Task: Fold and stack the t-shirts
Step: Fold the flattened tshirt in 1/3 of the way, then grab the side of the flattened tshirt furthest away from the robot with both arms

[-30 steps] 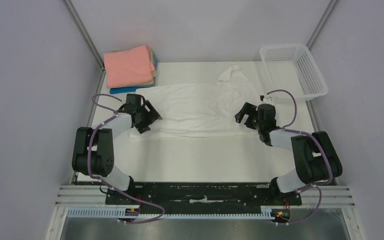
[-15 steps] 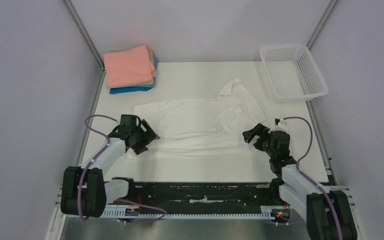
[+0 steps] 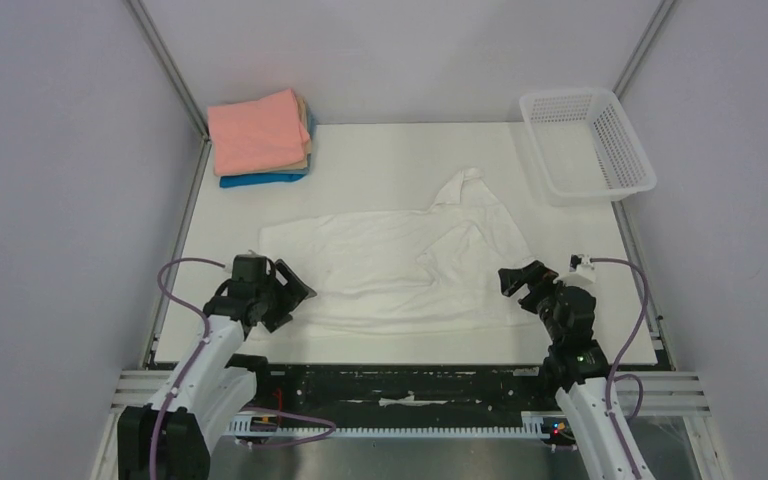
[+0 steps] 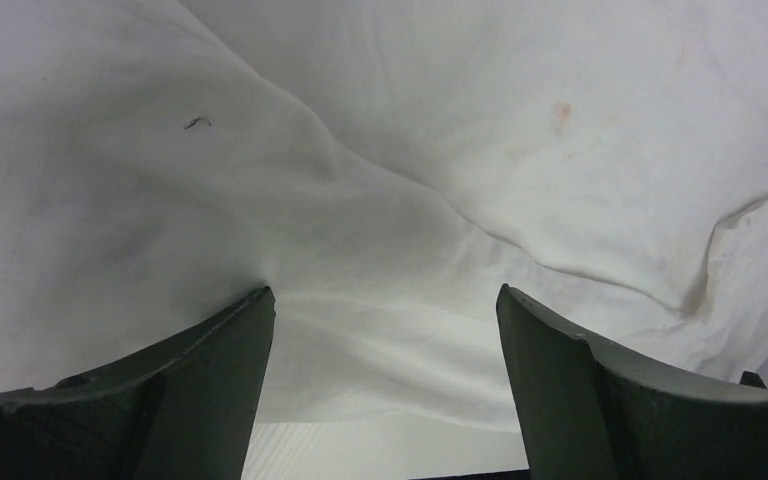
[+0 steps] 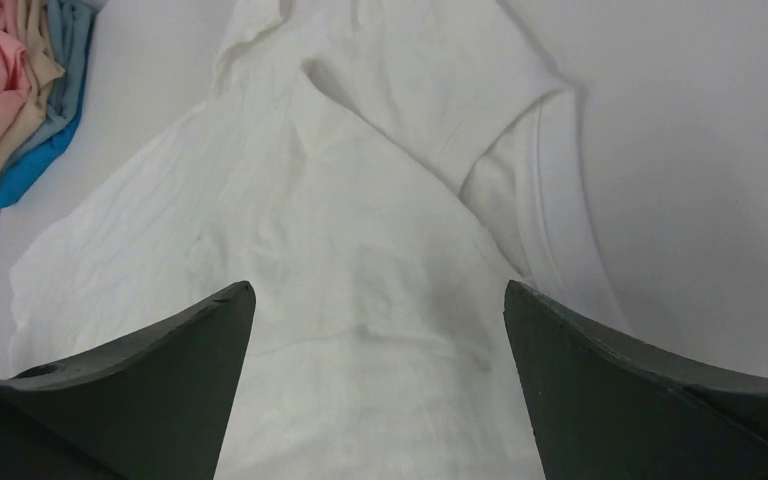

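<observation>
My left gripper moves outward along the white t-shirt's side onto its far corner by the folded stack [image 3: 267, 231] next, because the cloth edge there meets bare tabletop.
A plain white t-shirt [image 3: 390, 270] lies spread and rumpled across the near half of the table, one sleeve [image 3: 465, 185] pointing to the back. My left gripper [image 3: 285, 295] is open at its near-left corner; in the left wrist view [image 4: 382, 300] cloth [image 4: 410, 150] fills the gap between the spread fingers. My right gripper [image 3: 520, 283] is open at the shirt's near-right edge; its wrist view [image 5: 380, 295] looks over the shirt [image 5: 360, 230]. Folded shirts are stacked at the back left: salmon-pink [image 3: 257, 130] on top, tan [image 3: 307, 158] under it, bright blue [image 3: 260, 180] at the bottom.
A white lattice basket [image 3: 585, 145] stands at the back right. Metal frame posts rise at both back corners. The black rail [image 3: 410, 385] with the arm bases runs along the near edge. The stack also shows in the right wrist view [image 5: 0, 90].
Both arms have drawn back toward the near edge, and the white t-shirt has slid toward the near edge with them. The stack and the basket have not moved.
</observation>
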